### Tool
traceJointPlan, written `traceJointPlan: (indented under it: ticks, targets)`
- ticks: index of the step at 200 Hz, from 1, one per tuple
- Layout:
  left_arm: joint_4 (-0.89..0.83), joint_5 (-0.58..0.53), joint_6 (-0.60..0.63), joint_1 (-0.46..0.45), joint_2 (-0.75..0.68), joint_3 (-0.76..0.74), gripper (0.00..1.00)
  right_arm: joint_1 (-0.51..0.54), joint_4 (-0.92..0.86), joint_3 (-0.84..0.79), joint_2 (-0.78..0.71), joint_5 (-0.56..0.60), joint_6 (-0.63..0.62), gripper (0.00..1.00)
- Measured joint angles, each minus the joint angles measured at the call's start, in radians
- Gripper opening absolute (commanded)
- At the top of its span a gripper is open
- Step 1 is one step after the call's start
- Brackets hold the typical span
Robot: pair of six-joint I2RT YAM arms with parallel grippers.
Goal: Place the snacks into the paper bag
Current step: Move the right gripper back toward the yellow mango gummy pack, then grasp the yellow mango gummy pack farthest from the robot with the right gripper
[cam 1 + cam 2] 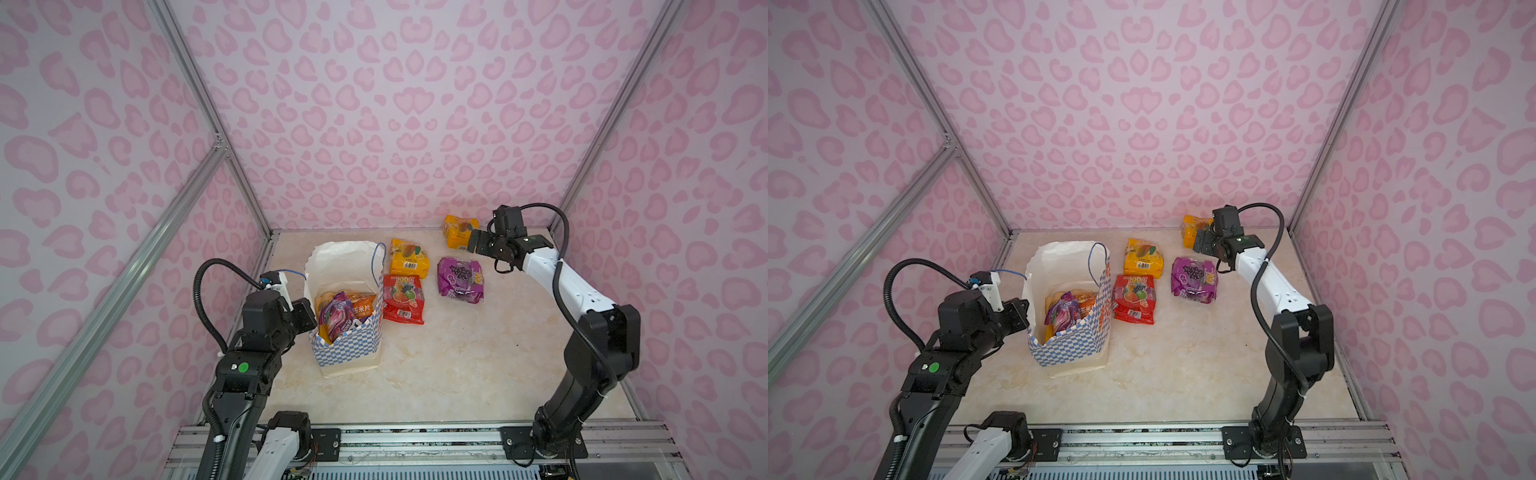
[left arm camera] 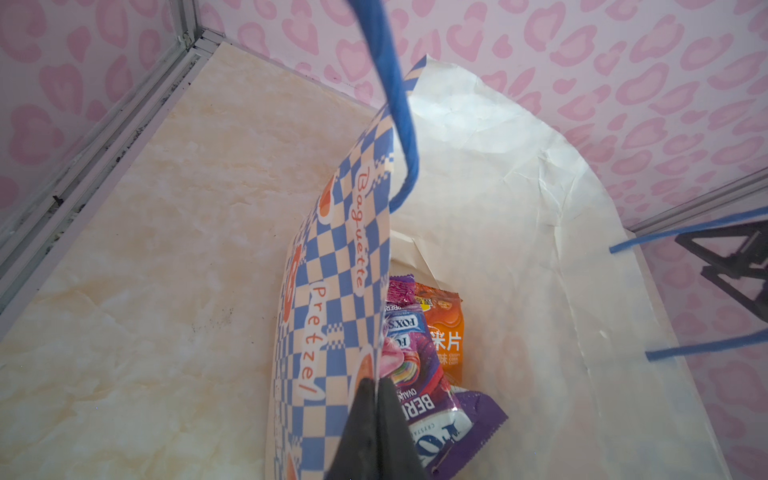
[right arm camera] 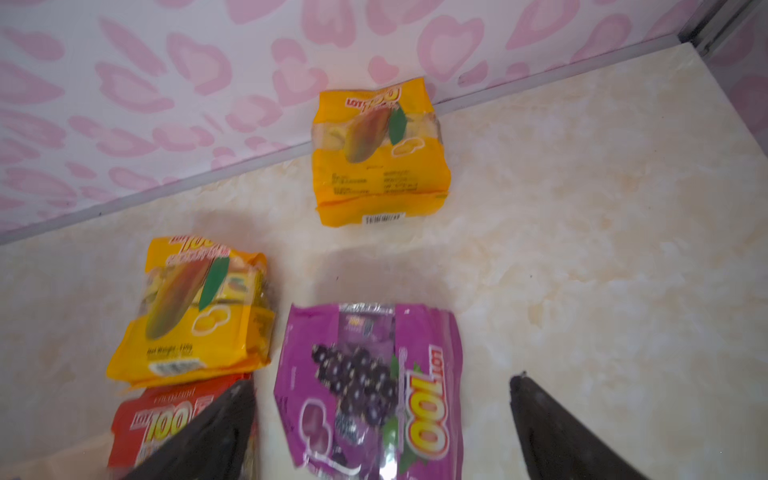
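Observation:
I should move my right gripper outward past the purple packet next and lower it there, because bare tabletop leaves room at the far yellow packet's side away from the bag.
The paper bag stands open left of centre, its blue handles up. My left gripper is shut on the bag's checkered rim at its near-left side. Inside the bag lie a purple candy pouch and an orange chips bag. To the right of the bag, a yellow packet, a red packet and a purple packet lie on the table. Another yellow packet sits by the back wall. My right gripper hangs open above the purple packet, holding nothing.
The marble tabletop is boxed in by pink patterned walls with metal frame posts. The far yellow packet lies against the back wall's edge. Both arm bases sit on a metal rail at the front.

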Motion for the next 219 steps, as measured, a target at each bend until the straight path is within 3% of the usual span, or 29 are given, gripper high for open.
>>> traceJointPlan:
  ticks: [50,128,199,219]
  targets:
    - [0.0,0.0,0.007,0.0,0.003,0.0,0.06,-0.151,0.032,0.361,0.385,-0.209,0.077,0.98]
    - [0.002,0.001,0.014,0.001,0.026,0.0,0.06,-0.2,-0.071,0.913,0.817,-0.423,0.181,0.96]
    - [0.002,0.004,0.014,0.005,0.039,0.0,0.06,-0.177,-0.133,0.964,0.891,-0.505,0.193,0.91]
    - [0.002,0.004,0.014,0.005,0.039,0.0,0.06,-0.166,-0.132,0.961,0.894,-0.517,0.183,0.85]
